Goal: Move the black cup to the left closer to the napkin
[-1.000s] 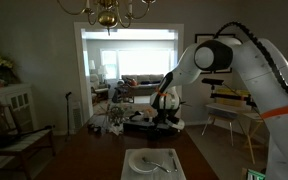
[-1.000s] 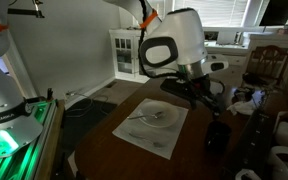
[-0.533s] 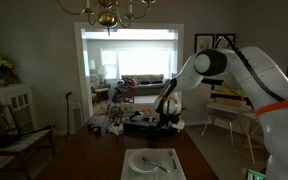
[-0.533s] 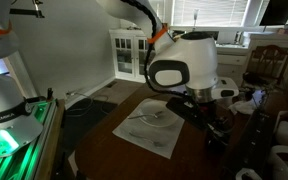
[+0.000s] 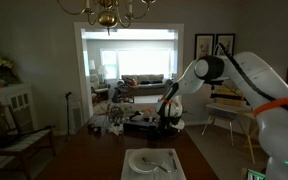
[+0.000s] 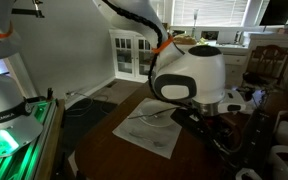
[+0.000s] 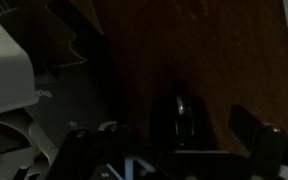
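Next, my gripper holds its place and closes both fingers onto the cup's sides, because the black cup already stands between the wide-open fingers in the wrist view.
The black cup stands on the dark wooden table and shows dimly in the wrist view, between the two fingers of my gripper. The fingers stand wide apart on either side of it and do not touch it. In an exterior view the arm's wrist hangs over the cup's spot and hides the cup and most of the gripper. The white napkin lies flat to the left of the arm, with a plate and cutlery on it. It also shows in the other exterior view, near the table's front edge.
White objects stand at the left of the wrist view, close to the gripper. White dishes sit at the table's right edge. A wooden chair stands behind the table. A green-lit box sits by the robot base.
The arm has come down toward the black cup. The cup, seen earlier in an exterior view, is now hidden behind the wrist.
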Robot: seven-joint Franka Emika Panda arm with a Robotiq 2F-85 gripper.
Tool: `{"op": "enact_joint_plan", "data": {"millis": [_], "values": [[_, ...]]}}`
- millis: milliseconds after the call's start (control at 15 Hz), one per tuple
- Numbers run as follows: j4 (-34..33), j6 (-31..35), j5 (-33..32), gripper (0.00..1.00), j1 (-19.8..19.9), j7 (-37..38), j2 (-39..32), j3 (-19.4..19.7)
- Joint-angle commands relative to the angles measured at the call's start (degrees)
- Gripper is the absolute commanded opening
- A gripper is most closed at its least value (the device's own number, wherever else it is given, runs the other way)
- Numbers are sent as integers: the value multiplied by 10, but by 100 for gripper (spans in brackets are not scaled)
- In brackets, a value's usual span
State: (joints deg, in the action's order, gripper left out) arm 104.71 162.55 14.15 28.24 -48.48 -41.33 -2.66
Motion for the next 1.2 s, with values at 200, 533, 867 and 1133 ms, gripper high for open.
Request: {"op": "enact_joint_plan", "data": {"millis": [200, 533, 867, 1133], "values": [[-38, -11, -26, 79, 17, 11, -28, -25], [-46, -13, -39, 45, 15, 11, -34, -23], [-47, -10, -40, 39, 24, 7, -37, -31], [-40, -6, -39, 7, 21, 17, -33, -29]]}}
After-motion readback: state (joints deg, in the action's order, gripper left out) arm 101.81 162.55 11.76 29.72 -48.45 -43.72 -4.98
